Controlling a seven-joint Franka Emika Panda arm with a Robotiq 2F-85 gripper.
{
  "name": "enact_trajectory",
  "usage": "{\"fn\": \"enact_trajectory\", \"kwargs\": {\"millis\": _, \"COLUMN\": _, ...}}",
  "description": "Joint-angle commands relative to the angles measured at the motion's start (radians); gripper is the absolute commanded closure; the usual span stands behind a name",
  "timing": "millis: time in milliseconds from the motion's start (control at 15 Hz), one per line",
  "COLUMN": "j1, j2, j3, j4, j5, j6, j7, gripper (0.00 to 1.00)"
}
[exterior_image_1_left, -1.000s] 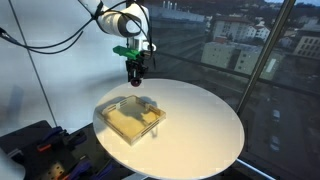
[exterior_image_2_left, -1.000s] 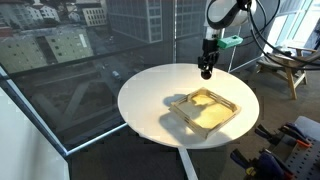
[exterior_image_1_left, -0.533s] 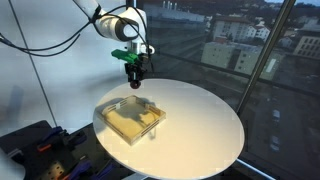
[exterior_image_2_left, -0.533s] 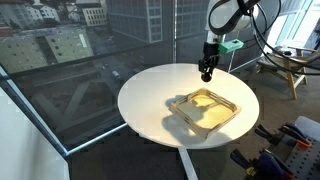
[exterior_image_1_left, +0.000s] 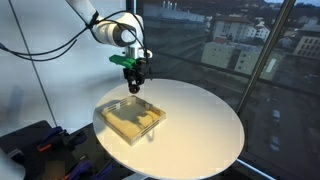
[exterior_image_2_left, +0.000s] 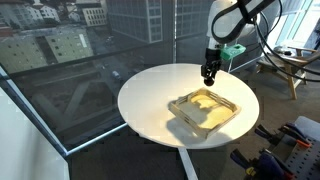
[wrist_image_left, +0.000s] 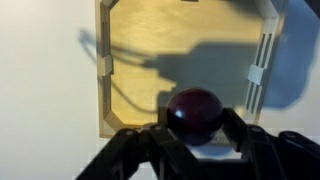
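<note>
My gripper still hangs high above the tray, so next it should move down and in from the tray's edge, over the tray's bare wooden bottom, to let go of the ball (wrist_image_left: 195, 113).
My gripper (wrist_image_left: 196, 122) is shut on a dark red ball (wrist_image_left: 195, 113), round and glossy, held between its two black fingers. In both exterior views the gripper (exterior_image_1_left: 134, 84) (exterior_image_2_left: 209, 76) hangs in the air above the far edge of a shallow wooden tray (exterior_image_1_left: 119, 124) (exterior_image_2_left: 184, 103) that lies on a round white table (exterior_image_1_left: 205, 125) (exterior_image_2_left: 150, 95). From the wrist view the open tray (wrist_image_left: 120, 60) lies straight below, its pale wooden floor bare, and the ball sits over the tray's near wall.
Tall windows with a city outside surround the table. Black and orange gear (exterior_image_1_left: 40, 150) (exterior_image_2_left: 280, 150) lies on a bench beside the table. A wooden chair (exterior_image_2_left: 285, 70) stands at the back. Cables (exterior_image_1_left: 50, 45) trail from the arm.
The gripper with the ball has moved sideways, closer to over the tray, and slightly lower. Its grip has not changed.
</note>
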Motion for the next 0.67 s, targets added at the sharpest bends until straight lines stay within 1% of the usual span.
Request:
{"fn": "enact_trajectory", "kwargs": {"millis": 0, "j1": 0.009, "j2": -0.015, "j3": -0.009, "j4": -0.035, "j5": -0.047, "j6": 0.024, "j7": 0.046, "gripper": 0.67}}
{"fn": "enact_trajectory", "kwargs": {"millis": 267, "j1": 0.008, "j2": -0.006, "j3": -0.009, "j4": -0.053, "j5": -0.055, "j6": 0.036, "j7": 0.059, "gripper": 0.67}}
{"fn": "enact_trajectory", "kwargs": {"millis": 600, "j1": 0.009, "j2": 0.012, "j3": -0.012, "j4": -0.068, "j5": -0.056, "j6": 0.080, "j7": 0.075, "gripper": 0.67}}
